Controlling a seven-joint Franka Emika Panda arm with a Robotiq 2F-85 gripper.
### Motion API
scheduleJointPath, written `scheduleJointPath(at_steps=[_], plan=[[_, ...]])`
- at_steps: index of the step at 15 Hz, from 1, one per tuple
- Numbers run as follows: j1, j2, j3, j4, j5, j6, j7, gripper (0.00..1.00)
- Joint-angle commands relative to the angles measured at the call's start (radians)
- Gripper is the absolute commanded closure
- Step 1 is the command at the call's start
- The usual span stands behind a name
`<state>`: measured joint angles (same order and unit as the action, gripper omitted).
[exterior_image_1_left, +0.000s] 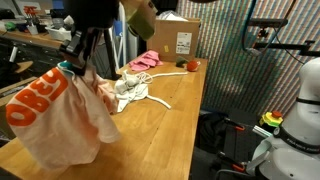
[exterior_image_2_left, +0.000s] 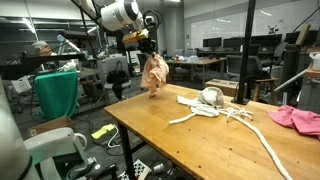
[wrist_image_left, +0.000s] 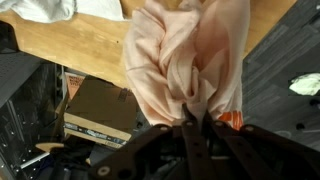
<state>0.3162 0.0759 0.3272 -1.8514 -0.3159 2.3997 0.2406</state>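
Observation:
I will next turn my gripper and lower it a little outward to release the cloth over the bare table end (exterior_image_2_left: 176, 95), which is below it and clear of the white cloth.
My gripper (wrist_image_left: 197, 118) is shut on a pale pink cloth with orange lettering (wrist_image_left: 190, 55). The cloth hangs from the jaws above the wooden table (exterior_image_2_left: 180, 140), near its end. In both exterior views the cloth dangles in the air (exterior_image_1_left: 60, 110) (exterior_image_2_left: 155, 72) below the gripper (exterior_image_2_left: 147, 45). In the wrist view the cloth fills the middle and bunches between the fingers.
A white cloth with long straps (exterior_image_2_left: 215, 105) lies on the table middle, also visible in an exterior view (exterior_image_1_left: 130, 92). A pink cloth (exterior_image_1_left: 145, 61) (exterior_image_2_left: 297, 118) lies further along. A cardboard box (exterior_image_1_left: 176, 40) stands at the far end. An orange ball (exterior_image_1_left: 192, 64) sits near it.

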Motion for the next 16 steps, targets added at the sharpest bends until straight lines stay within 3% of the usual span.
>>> scheduleJointPath(at_steps=[1, 7, 12, 14, 15, 16], plan=[[0.027, 0.050, -0.028, 0.006, -0.097, 0.158, 0.197, 0.94], [0.072, 0.142, -0.105, 0.033, -0.346, 0.281, 0.536, 0.94], [0.102, 0.184, -0.153, 0.066, -0.525, 0.295, 0.786, 0.94], [0.102, 0.190, -0.152, 0.070, -0.545, 0.287, 0.835, 0.94], [0.102, 0.193, -0.151, 0.068, -0.555, 0.288, 0.850, 0.73], [0.101, 0.195, -0.147, 0.066, -0.558, 0.285, 0.852, 0.66]])
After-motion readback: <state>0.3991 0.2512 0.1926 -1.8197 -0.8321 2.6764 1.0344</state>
